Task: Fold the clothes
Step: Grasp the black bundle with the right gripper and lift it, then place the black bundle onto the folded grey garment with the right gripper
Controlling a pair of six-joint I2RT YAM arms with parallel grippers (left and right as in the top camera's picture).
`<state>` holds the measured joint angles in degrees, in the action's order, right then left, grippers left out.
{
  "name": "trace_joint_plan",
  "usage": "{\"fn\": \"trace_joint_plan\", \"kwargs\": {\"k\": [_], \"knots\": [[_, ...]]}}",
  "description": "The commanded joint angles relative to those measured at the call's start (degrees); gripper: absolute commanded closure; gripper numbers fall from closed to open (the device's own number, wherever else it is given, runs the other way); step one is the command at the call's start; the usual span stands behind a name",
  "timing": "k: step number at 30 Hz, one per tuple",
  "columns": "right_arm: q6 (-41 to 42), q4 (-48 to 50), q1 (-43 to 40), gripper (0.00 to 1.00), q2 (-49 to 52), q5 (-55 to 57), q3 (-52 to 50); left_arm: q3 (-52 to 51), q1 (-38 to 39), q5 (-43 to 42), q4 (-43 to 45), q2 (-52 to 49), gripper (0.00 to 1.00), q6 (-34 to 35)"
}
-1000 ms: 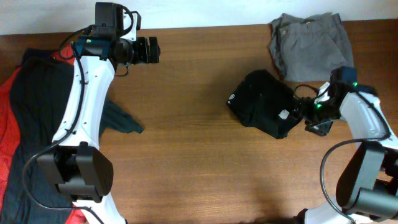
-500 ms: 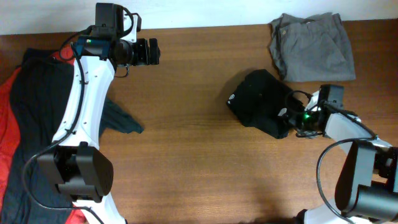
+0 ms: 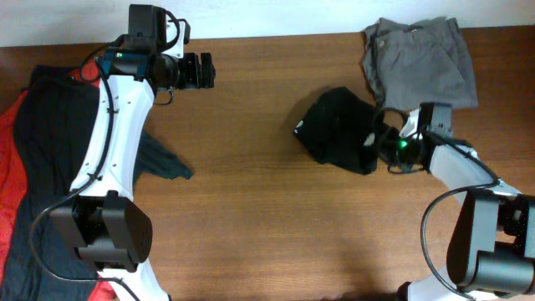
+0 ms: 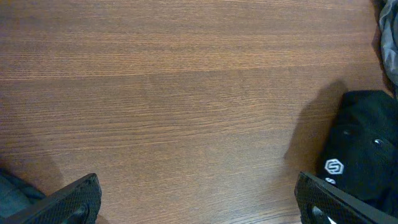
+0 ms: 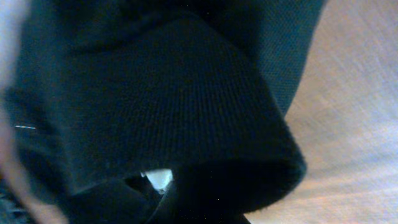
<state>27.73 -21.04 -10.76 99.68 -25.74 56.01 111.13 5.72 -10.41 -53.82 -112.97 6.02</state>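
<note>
Next, my right gripper should lift the black shirt [image 3: 333, 130] away from my base, then bring it down onto the grey garment [image 3: 421, 64] to release it.
The black collared shirt [image 3: 333, 130] lies bunched right of the table's centre, its small white logo [image 3: 299, 127] at the left edge. My right gripper [image 3: 378, 144] is shut on the shirt's right edge. In the right wrist view black fabric [image 5: 168, 93] wraps over the jaws and hides them, and a scrap of white label [image 5: 158, 179] peeks out. My left gripper [image 3: 201, 68] hangs open above bare wood at the back left. Its view shows the shirt [image 4: 367, 143] with its logo [image 4: 334, 167] beside the right finger [image 4: 339, 202].
A grey garment [image 3: 422, 63] lies folded at the back right, just behind the black shirt. A red garment [image 3: 10, 176] with a dark top [image 3: 50, 142] over it covers the left edge. A dark sleeve [image 3: 163, 160] pokes out from behind the left arm.
My right gripper has closed on the shirt's right edge and moved left and toward the back. The shirt has shifted left and bunched up. The left arm has not moved.
</note>
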Motion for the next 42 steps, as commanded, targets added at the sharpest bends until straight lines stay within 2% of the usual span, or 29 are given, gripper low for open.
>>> {"fn": "trace_joint_plan", "kwargs": {"k": [1, 4, 7, 10, 15, 22, 28, 32, 36, 42], "knots": [[1.8, -2.4, 0.6, 0.96, -3.5, -7.3, 8.9, 0.3, 0.1, 0.5, 0.1, -0.6, 0.01, -0.9], [2.9, -6.9, 0.6, 0.96, -3.5, -8.8, 18.4, 0.3, 0.1, 1.4, 0.4, -0.6, 0.01, -0.9], [7.5, -5.8, 0.6, 0.96, -3.5, -7.1, 23.9, 0.3, 0.1, 1.5, 0.4, -0.6, 0.01, -0.9], [14.9, 1.5, 0.6, 0.96, -3.5, -4.9, 28.1, 0.3, 0.1, 1.5, 0.4, -0.6, 0.01, -0.9], [21.0, 17.3, 0.6, 0.96, -3.5, -1.1, 29.8, 0.3, 0.1, 1.5, 0.4, -0.6, 0.01, -0.9], [21.0, 27.0, 0.6, 0.96, -3.0, 16.5, 29.8, 0.3, 0.1, 1.5, 0.5, -0.6, 0.01, -0.9], [21.0, 36.5, 0.6, 0.96, 0.5, 27.0, 29.8, 0.3, 0.1, 1.5, 0.5, -0.6, 0.01, -0.9], [21.0, 44.3, 0.6, 0.96, 5.4, 28.4, 29.8, 0.3, 0.1, 1.5, 0.5, -0.6, 0.01, -0.9], [21.0, 56.4, 0.0, 0.96, 12.5, 28.6, 30.8, 0.3, 0.1, 1.5, 1.9, -0.6, 0.01, -0.9], [21.0, 58.2, -1.0, 0.96, 23.3, 24.9, 39.7, 0.3, 0.1, 3.4, 4.3, -0.6, 0.01, -0.9]]}}
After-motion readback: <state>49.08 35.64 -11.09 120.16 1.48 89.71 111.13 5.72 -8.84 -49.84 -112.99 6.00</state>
